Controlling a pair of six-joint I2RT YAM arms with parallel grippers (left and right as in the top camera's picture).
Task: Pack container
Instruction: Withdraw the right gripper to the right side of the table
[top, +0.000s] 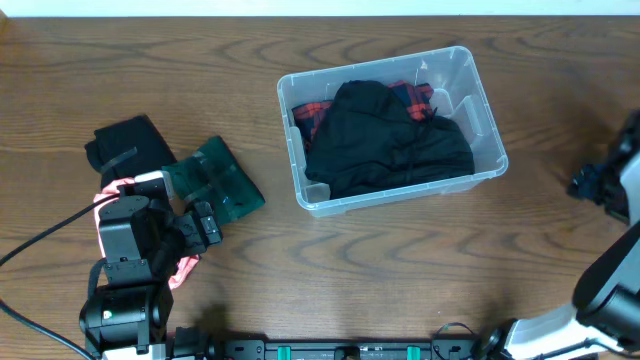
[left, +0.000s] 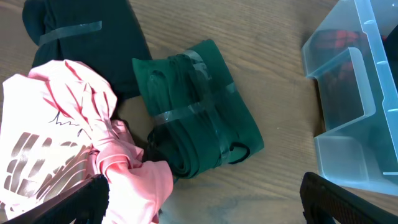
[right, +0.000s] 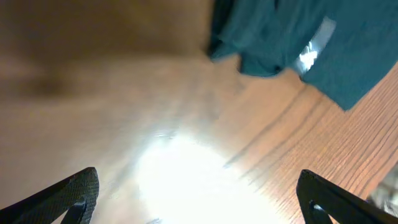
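Note:
The teal cloth's taped edge (right: 285, 57) is still beyond my open fingers. I need to move my right gripper to the right in the overhead view next and lower it onto the edge.
The clear container (top: 400, 196) stands right of centre, holding a black garment (top: 390, 140) over a red plaid item (top: 312, 112). Its corner shows in the left wrist view (left: 348, 149). A taped green bundle (top: 215, 180) (left: 199, 109), a taped black bundle (top: 125, 148) (left: 87, 37) and a pink garment (left: 74, 149) lie on the table at the left. My left gripper (top: 200, 222) (left: 202, 202) is open just short of the green bundle, with the pink garment on the table below its left finger. My right gripper (top: 590, 183) (right: 199, 199) is open and empty at the far right.
The wooden table (top: 400, 270) carries everything. The right wrist view is blurred, with strong glare on the wood (right: 186, 180) and a teal cloth (right: 298, 43) at its top. A black cable (top: 40, 245) runs off to the left by the left arm.

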